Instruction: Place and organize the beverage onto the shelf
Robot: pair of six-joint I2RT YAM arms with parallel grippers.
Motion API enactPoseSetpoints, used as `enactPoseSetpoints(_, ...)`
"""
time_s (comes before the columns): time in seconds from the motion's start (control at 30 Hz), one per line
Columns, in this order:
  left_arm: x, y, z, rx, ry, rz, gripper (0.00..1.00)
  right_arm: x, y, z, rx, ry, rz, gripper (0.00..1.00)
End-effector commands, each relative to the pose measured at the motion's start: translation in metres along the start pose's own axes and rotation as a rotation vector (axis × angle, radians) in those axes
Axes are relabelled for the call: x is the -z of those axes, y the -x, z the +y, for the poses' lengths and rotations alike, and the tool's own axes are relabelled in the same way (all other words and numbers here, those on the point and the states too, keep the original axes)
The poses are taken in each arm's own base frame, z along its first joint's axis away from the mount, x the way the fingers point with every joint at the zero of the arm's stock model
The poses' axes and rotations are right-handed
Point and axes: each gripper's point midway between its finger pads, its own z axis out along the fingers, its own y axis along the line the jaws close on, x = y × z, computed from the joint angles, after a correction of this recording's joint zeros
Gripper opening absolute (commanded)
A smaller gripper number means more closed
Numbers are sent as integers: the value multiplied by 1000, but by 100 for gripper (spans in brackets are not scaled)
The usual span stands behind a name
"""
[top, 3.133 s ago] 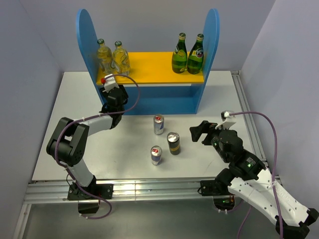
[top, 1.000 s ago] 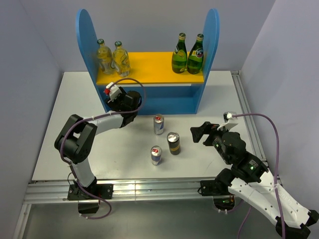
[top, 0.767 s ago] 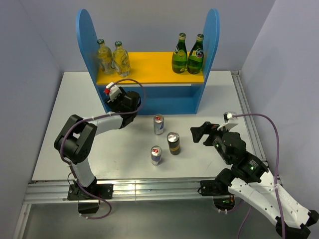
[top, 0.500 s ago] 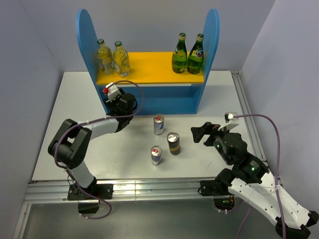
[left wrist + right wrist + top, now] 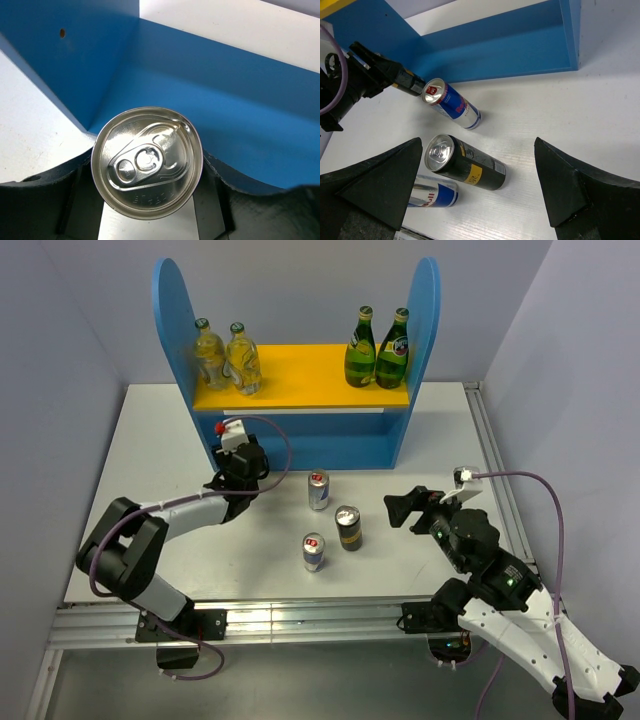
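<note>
The lower level's blue corner (image 5: 121, 96) is farther outward than the left gripper, so the left gripper will next carry the can outward from the level's front edge onto that corner and let go of it there.
My left gripper (image 5: 237, 464) is shut on a can (image 5: 147, 160), seen from above as a silver lid with a pull tab. From the right wrist view this can (image 5: 410, 82) looks dark with a yellow patch. It hangs at the front left corner of the shelf's (image 5: 172, 310) lower level (image 5: 225, 100). Two pale-yellow bottles (image 5: 209, 353) and two green bottles (image 5: 377, 348) stand on the yellow board (image 5: 310, 375). On the table stand a silver can (image 5: 318, 490), a black-gold can (image 5: 348, 528) and another silver can (image 5: 314, 552). My right gripper (image 5: 402, 508) is open, right of them.
The table's (image 5: 150, 440) right edge has a metal rail (image 5: 490, 460). A grey wall rises on each side. My left arm's elbow (image 5: 115, 550) lies low over the near left of the table.
My left gripper has drawn a little toward the near edge with the can, and its elbow has swung down to the left. The right arm has barely moved.
</note>
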Motion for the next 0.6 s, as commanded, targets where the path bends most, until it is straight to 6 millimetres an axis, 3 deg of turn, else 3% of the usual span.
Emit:
enactPoseSetpoints(0.0, -4, 16, -13, -13, -26, -36, 0, -1, 5, 3, -10, 9, -34, 100)
enactPoseSetpoints(0.23, -22, 43, -11, -42, 24, -94, 0, -1, 5, 3, -4, 8, -38, 100)
enactPoseSetpoints(0.57, -56, 36, 4, -32, 101, -82, 0, -2, 5, 3, 1, 6, -35, 100)
